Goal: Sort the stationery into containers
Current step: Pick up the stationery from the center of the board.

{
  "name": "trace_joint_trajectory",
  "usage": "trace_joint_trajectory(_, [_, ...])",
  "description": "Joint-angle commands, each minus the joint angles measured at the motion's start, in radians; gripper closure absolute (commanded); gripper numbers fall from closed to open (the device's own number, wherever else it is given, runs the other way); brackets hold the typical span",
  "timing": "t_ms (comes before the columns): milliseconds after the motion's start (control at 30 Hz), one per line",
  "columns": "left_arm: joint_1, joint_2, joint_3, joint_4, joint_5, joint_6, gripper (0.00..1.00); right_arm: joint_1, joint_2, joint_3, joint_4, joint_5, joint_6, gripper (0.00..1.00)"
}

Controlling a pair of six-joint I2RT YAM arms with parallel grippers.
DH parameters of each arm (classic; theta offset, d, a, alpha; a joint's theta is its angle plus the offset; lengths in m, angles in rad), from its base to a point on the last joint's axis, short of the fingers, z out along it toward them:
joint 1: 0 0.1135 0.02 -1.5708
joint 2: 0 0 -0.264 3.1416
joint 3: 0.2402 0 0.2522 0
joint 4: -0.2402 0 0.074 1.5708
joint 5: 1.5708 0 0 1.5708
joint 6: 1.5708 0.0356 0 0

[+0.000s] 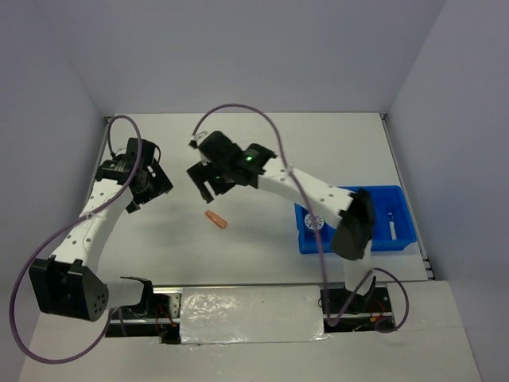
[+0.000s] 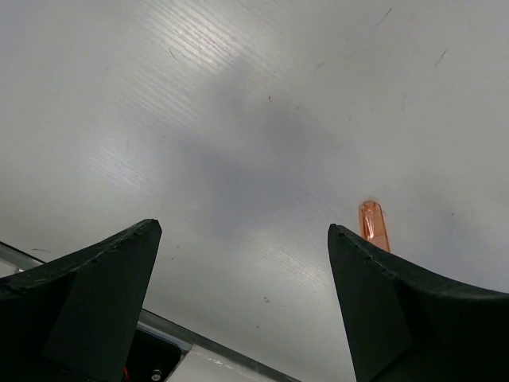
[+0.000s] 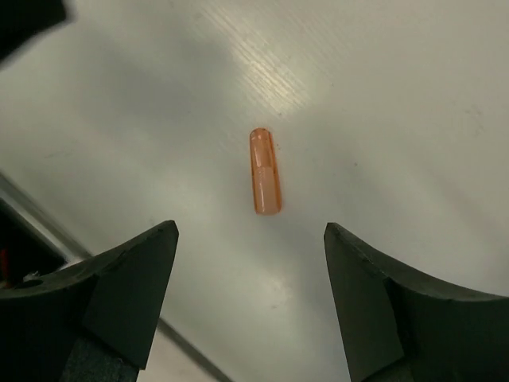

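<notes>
My right gripper moves down and back onto the near end of the orange bar (image 1: 215,219) (image 3: 267,202) next, because the bar's narrow sides face my two open fingers.
An orange short bar (image 1: 215,219) lies alone on the white table. It shows in the right wrist view (image 3: 265,171) just beyond my open fingers, and in the left wrist view (image 2: 374,226) beside the right finger. My right gripper (image 1: 208,184) hangs open and empty above the table, just behind the bar. My left gripper (image 1: 147,191) is open and empty at the left, apart from the bar. The blue compartment tray (image 1: 402,219) sits at the right, partly hidden by the right arm, with a blue-capped white pen (image 1: 392,222) in it. A white disc with small holes (image 1: 313,222) shows in its left compartment.
The table's near edge with a metal rail and the arm bases (image 1: 238,306) runs along the bottom. Grey walls close the table at the back and on both sides.
</notes>
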Motion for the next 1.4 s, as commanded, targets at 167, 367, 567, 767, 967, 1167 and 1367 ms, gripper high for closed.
trace_joint_trajectory(167, [0.065,-0.136,0.025,-0.025,0.031,0.058,0.01,0.021,0.336,0.152,-0.044,0.031,-0.027,0.19])
trace_joint_trajectory(367, [0.086,-0.146,-0.004,-0.025,0.031,0.079,0.01,0.037,0.390,0.096,-0.008,-0.018,-0.016,0.22])
trace_joint_trajectory(567, [0.097,-0.139,-0.016,-0.010,0.042,0.096,0.01,0.063,0.413,0.024,0.037,-0.021,-0.010,0.33])
trace_joint_trajectory(767, [0.106,-0.128,-0.024,0.004,0.059,0.125,0.01,0.074,0.445,0.001,0.020,0.059,0.011,0.73])
trace_joint_trajectory(967, [0.110,-0.108,-0.045,0.043,0.094,0.165,0.01,0.029,0.181,-0.151,0.163,0.129,0.060,0.85])
trace_joint_trajectory(1167, [0.111,-0.094,-0.039,0.061,0.116,0.198,0.01,-0.150,-0.048,-0.169,0.047,0.139,0.080,0.85])
trace_joint_trajectory(1367, [0.110,-0.108,-0.070,0.101,0.182,0.247,0.01,-0.625,-0.358,-0.511,-0.128,0.236,-0.005,0.85])
